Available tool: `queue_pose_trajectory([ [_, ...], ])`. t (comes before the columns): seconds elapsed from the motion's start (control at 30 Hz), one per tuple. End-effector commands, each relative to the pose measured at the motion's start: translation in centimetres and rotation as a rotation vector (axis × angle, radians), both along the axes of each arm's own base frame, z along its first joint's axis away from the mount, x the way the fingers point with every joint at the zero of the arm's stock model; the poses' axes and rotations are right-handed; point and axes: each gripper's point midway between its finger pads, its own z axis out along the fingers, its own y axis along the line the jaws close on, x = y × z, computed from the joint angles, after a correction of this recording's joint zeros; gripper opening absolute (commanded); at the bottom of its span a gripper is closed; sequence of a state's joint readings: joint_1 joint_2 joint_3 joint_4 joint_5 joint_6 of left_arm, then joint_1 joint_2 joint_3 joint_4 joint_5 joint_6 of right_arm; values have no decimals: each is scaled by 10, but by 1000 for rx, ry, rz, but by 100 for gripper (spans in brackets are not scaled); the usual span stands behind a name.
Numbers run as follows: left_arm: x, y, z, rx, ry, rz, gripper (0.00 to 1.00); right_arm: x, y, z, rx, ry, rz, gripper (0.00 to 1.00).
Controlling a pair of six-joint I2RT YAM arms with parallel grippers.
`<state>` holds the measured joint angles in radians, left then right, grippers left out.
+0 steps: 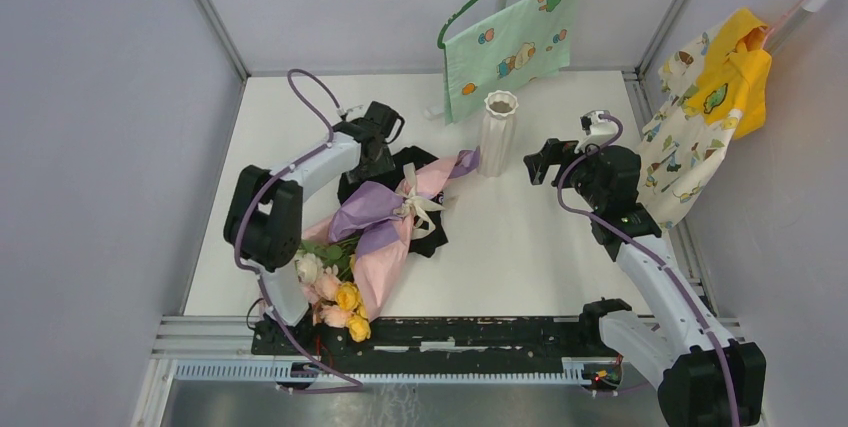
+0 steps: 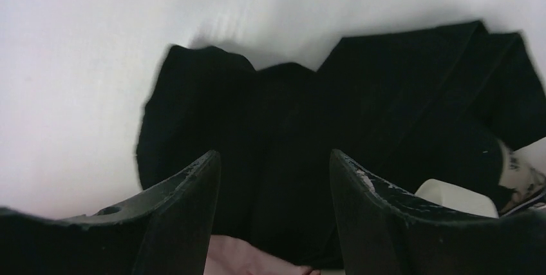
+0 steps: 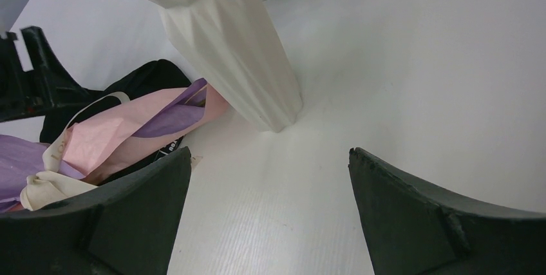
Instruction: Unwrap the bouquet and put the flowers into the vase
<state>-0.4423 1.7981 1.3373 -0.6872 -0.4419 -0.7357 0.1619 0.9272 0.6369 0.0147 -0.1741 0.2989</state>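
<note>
My left gripper is to go down onto the black cloth (image 1: 428,235) beside the pink paper and close there, because this part of the cloth sticks out uncovered from under the bouquet.
The bouquet (image 1: 385,222) lies slantwise on a black cloth (image 1: 428,235). Its purple-and-pink paper is tied with a cream ribbon (image 1: 420,205). The flowers (image 1: 335,297), pink, yellow and cream, point toward the near edge. The white ribbed vase (image 1: 498,132) stands upright just beyond the wrapper's tail. My left gripper (image 1: 378,159) hangs open over the black cloth (image 2: 309,120), with pink paper (image 2: 238,259) below its fingers. My right gripper (image 1: 538,162) is open and empty to the right of the vase (image 3: 238,49). The wrapper (image 3: 129,127) shows at the left of the right wrist view.
A green hanger with a mint printed cloth (image 1: 510,42) hangs behind the vase. A patterned garment with a yellow piece (image 1: 715,107) hangs at the right wall. A black rail (image 1: 450,332) runs along the near table edge. Grey walls close in both sides.
</note>
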Motion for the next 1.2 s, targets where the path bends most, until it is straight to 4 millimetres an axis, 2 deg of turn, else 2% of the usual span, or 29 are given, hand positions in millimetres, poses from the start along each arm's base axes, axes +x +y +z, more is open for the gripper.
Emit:
queue_pose_trajectory([
  [0.0,-6,-29,-41,-105,70,-66,69,4,3,18,10,-72,10,98],
  [0.27,-50,-37,-97,-115,184,-94,66,5,1,16,6,-74,3,98],
  [0.3,-52,-37,-102,-113,197,-96,61,5,2,14,8,-69,4,98],
  [0.43,-55,-39,-112,-117,214,-119,30,5,1,12,4,-63,3,98],
  [0.53,-50,-43,-107,-140,189,-130,4,3,-1,11,-4,-65,-7,98],
  [0.57,-46,-45,-101,-143,175,-131,2,3,-2,11,-4,-64,-10,98],
  [0.67,-32,-50,-70,-160,106,-140,2,3,-2,8,-7,-58,-11,98],
  [0.77,-10,-53,-10,-168,-23,-140,2,3,-1,6,-2,-51,-9,98],
  [0.8,0,-53,16,-167,-80,-137,2,3,0,6,0,-52,-6,98],
  [0.9,15,-40,82,-145,-208,-108,2,3,-1,8,0,-56,-6,98],
  [0.97,22,-32,118,-159,-281,-87,2,2,-1,9,-1,-62,-9,98],
  [1.07,29,-18,161,-170,-374,-53,2,2,-1,10,3,-65,-11,98],
  [1.17,36,-2,185,-156,-421,-16,2,2,-1,9,5,-62,-8,98],
])
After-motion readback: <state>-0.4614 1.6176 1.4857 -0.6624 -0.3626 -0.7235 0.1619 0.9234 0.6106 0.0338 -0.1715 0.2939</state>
